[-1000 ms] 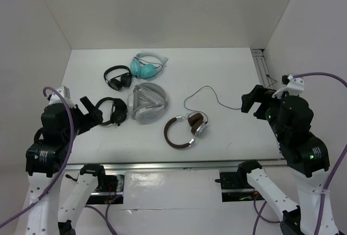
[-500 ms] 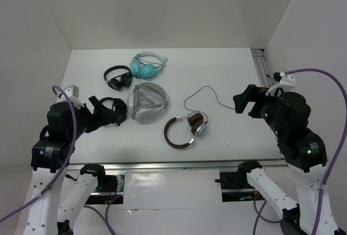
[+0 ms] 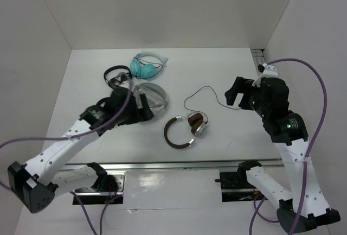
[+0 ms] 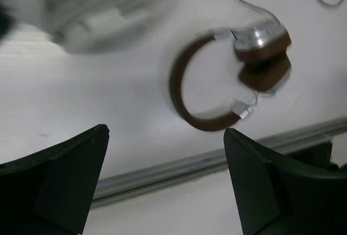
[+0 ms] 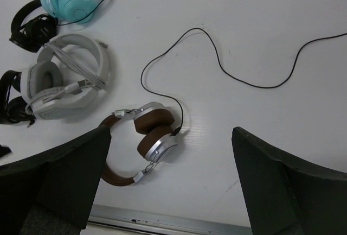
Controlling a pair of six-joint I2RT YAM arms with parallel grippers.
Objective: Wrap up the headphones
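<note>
The left gripper will next lower to the right in the top view, onto the headband's brown middle bend (image 3: 166,133) (image 4: 176,90), because that bend faces it and is clear of the headphones' cups.
The headphones (image 3: 186,129) lie flat near the table's front middle: brown headband, brown pads, silver cups. Their thin black cable (image 3: 203,89) loops away behind them and runs right. My left gripper (image 3: 142,107) hangs open over the light-grey pair, to the left of the headphones. In the left wrist view, the headphones (image 4: 260,64) sit ahead of the open left gripper (image 4: 166,132), which holds nothing. My right gripper (image 3: 232,96) hovers open above the cable's right end. The right wrist view shows the headphones (image 5: 154,132) and the cable (image 5: 217,56) below the empty right gripper (image 5: 171,131).
A large light-grey pair (image 3: 150,100) lies left of the headphones. A teal pair (image 3: 145,67) and a black pair (image 3: 116,76) are further back. Another black pair (image 5: 11,102) is partly under my left arm. A metal rail (image 3: 190,164) runs along the front edge.
My left arm has swung from the far left toward the centre, over the grey pair. The right gripper has moved a little left and away from the base. Both stay open.
</note>
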